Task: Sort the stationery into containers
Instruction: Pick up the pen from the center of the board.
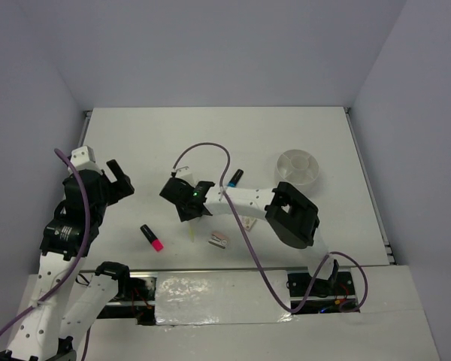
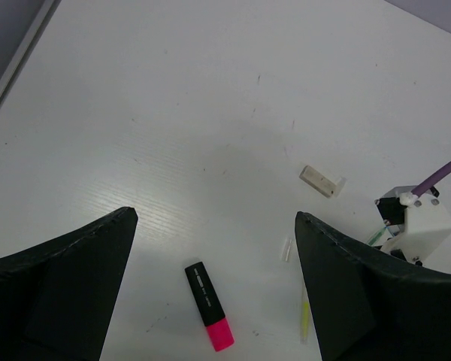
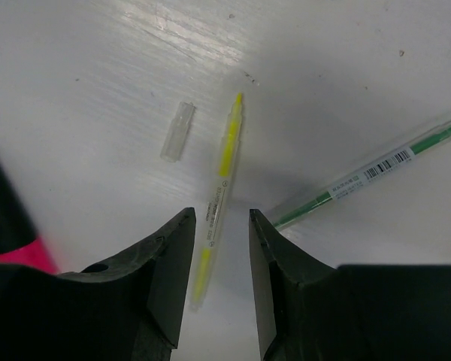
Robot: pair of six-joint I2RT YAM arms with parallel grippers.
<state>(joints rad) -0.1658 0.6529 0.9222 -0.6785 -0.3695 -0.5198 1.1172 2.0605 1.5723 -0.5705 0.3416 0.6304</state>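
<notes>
I need to swing my left gripper over next, toward the right in the top view, and lower its empty fingers around the clear cap [image 3: 177,131], which still lies loose below it.
My right gripper [image 1: 189,213] [image 3: 221,212] hangs low over the table, its jaws narrowed on either side of a thin yellow pen [image 3: 224,177] [image 1: 191,233], with a gap still showing beside the pen. A green pen [image 3: 376,171] lies just right of it and a clear cap [image 3: 177,131] to the left. The pink-ended black highlighter [image 1: 152,238] [image 2: 209,305] lies below my wide open left gripper [image 1: 120,180] [image 2: 216,215], which holds nothing. The blue-ended marker [image 1: 235,177] rests behind the right arm. The round white tub [image 1: 298,167] stands at the far right.
A small whitish eraser [image 1: 219,240] [image 2: 320,181] lies near the table's front edge. Another small pale item [image 1: 249,222] sits under the right forearm. The right arm's purple cable [image 1: 210,148] loops above the table. Walls enclose the table on three sides.
</notes>
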